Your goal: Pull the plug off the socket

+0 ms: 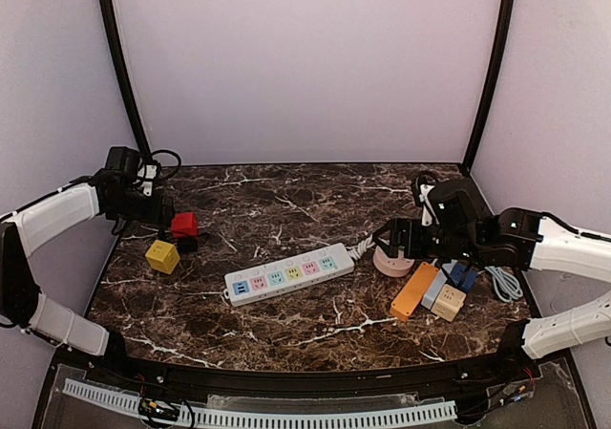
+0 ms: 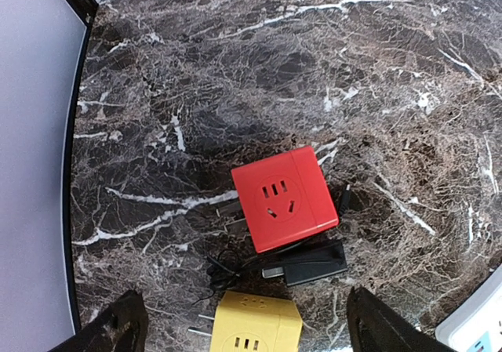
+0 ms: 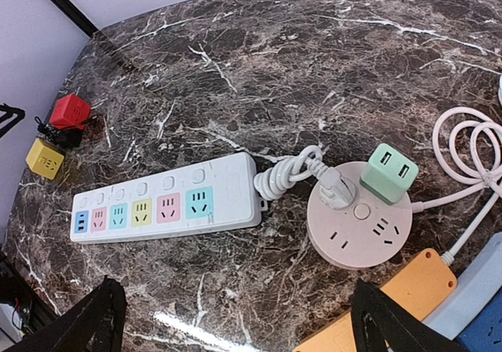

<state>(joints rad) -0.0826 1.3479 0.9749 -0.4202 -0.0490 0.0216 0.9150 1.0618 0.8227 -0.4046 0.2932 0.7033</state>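
Note:
I will next turn my right gripper and lower it astride the green USB adapter [image 3: 389,173], which sticks out of the socket below the gripper and to its right in the wrist view.
A round pink socket [image 3: 361,226] lies right of centre, also in the top view [image 1: 391,262]. Two plugs sit in it: the white plug [image 3: 333,189] of the white power strip's knotted cord, and a green USB adapter [image 3: 389,173]. The white power strip [image 3: 169,199] with coloured outlets lies at mid-table [image 1: 289,273]. My right gripper [image 3: 235,321] is open and empty, hovering above the table just in front of the strip and round socket [image 1: 393,238]. My left gripper [image 2: 247,321] is open and empty at the far left [image 1: 158,209].
Under the left gripper lie a red cube socket [image 2: 284,197], a yellow cube socket [image 2: 255,324] and a black adapter [image 2: 314,264] with a thin cord. An orange strip [image 1: 414,290], a grey-blue strip [image 1: 434,289], a beige cube [image 1: 449,302] and coiled pink cable [image 3: 471,160] lie at the right.

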